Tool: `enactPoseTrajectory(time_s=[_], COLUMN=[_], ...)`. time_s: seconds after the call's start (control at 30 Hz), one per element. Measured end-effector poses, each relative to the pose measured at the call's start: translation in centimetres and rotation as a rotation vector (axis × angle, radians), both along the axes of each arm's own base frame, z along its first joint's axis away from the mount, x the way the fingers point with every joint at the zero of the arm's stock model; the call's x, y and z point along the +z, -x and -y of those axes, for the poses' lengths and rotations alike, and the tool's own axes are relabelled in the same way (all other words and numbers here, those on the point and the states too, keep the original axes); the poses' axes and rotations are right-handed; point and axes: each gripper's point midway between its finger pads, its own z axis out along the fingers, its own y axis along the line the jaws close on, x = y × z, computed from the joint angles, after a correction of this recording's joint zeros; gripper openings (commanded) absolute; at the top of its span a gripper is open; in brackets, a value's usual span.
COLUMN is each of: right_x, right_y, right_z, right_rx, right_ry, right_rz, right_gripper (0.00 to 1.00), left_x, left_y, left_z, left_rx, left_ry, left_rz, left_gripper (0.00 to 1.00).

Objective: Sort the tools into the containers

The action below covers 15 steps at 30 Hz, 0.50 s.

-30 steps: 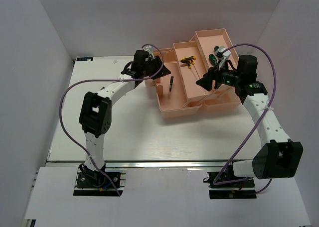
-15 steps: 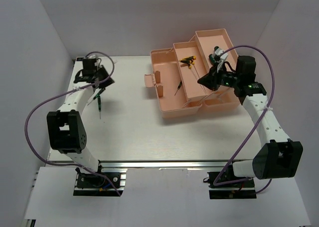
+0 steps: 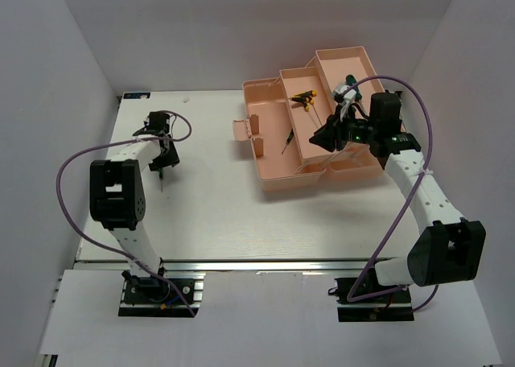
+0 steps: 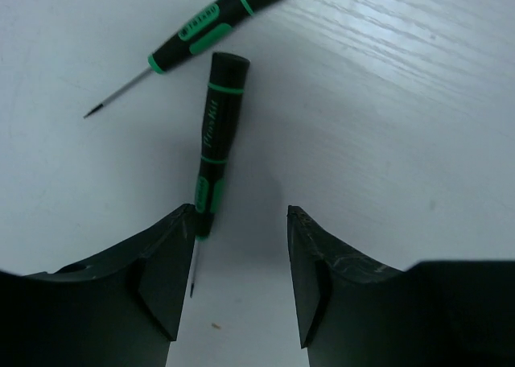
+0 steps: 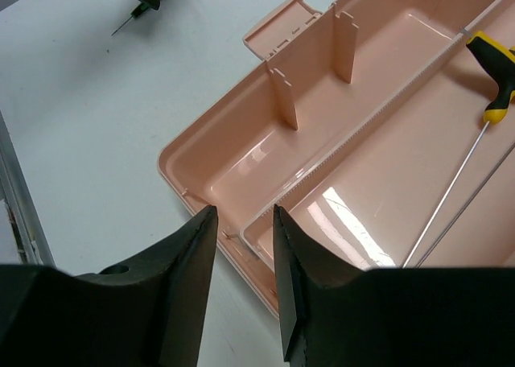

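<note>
My left gripper lowers and shifts left in its wrist view next, to center its fingers over the handle of the nearer screwdriver.
Two thin green-and-black-handled screwdrivers lie on the white table in the left wrist view, one at the top [image 4: 217, 17] and one pointing down between my fingers [image 4: 216, 142]. My left gripper [image 4: 241, 222] is open and empty just above them; in the top view it [image 3: 164, 156] hovers at the far left, with one screwdriver [image 3: 161, 178] showing below it. The salmon-pink toolbox [image 3: 294, 182] holds a small dark screwdriver [image 3: 286, 141] and the yellow-black T-handle keys [image 3: 304, 99]. My right gripper [image 3: 326, 138] hangs over it, open and empty [image 5: 243, 222].
A green-handled tool [image 3: 348, 82] lies in the toolbox's far tier, partly hidden by the right arm's cable. The right wrist view shows the toolbox's dividers [image 5: 283, 93], its latch tab [image 5: 282, 25] and a key's handle [image 5: 495, 61]. White walls enclose the table.
My left arm swung from the toolbox to the table's far left and came down over the two screwdrivers. The small dark screwdriver now lies in the toolbox. My right gripper shifted slightly left.
</note>
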Motion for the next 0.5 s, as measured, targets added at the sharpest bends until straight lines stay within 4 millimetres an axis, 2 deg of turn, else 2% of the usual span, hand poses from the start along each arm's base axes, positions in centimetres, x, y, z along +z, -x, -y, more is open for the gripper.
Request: enactPoseTrajectory(time_s=[0.1, 0.3, 0.43, 0.5], right_x=[-0.1, -0.5, -0.6, -0.7], right_y=[0.0, 0.1, 0.1, 0.1], right_z=[0.1, 0.3, 0.3, 0.4], right_rx=[-0.007, -0.017, -0.018, -0.019], right_ry=[0.006, 0.015, 0.020, 0.024], right_rz=[-0.004, -0.020, -0.021, -0.023], right_gripper=[0.40, 0.40, 0.40, 0.40], left_x=[-1.1, -2.0, -2.4, -2.5], left_y=[-0.6, -1.2, -1.8, -2.2], left_z=[-1.2, -3.6, -4.6, -4.6], left_rx=[0.005, 0.040, 0.058, 0.052], left_ry=[-0.052, -0.078, -0.070, -0.058], left_rz=[-0.034, -0.057, -0.047, -0.039], left_gripper=[0.60, 0.57, 0.47, 0.38])
